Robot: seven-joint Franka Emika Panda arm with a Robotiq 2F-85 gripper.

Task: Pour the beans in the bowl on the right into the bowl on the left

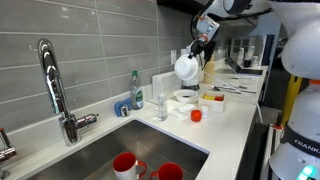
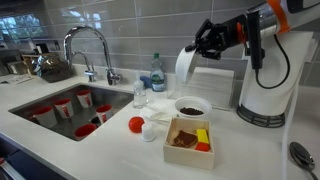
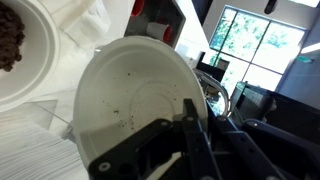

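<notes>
Next I will swing my gripper away from the bean bowl and down to the clear counter [image 2: 270, 143] beside the spoon, righting the bowl, then release it, since it looks empty.
My gripper [image 1: 199, 47] [image 2: 203, 45] is shut on the rim of a white bowl [image 1: 186, 67] [image 2: 185, 66] and holds it tipped on its side in the air. In the wrist view the held bowl [image 3: 125, 95] looks empty apart from a few specks, with a finger [image 3: 190, 135] clamped over its rim. Directly below stands a second white bowl [image 1: 184, 97] [image 2: 191, 106] on the counter, with dark beans in it. It shows at the upper left of the wrist view [image 3: 15, 50].
A red ball-like item [image 2: 136, 124], a small white cup [image 2: 149, 132], a box [image 2: 188, 140] of brown, yellow and red items, a soap dispenser [image 2: 140, 96] and a bottle [image 2: 156, 74] stand nearby. The sink [image 2: 60, 110] holds several red cups beside the faucet [image 2: 88, 45].
</notes>
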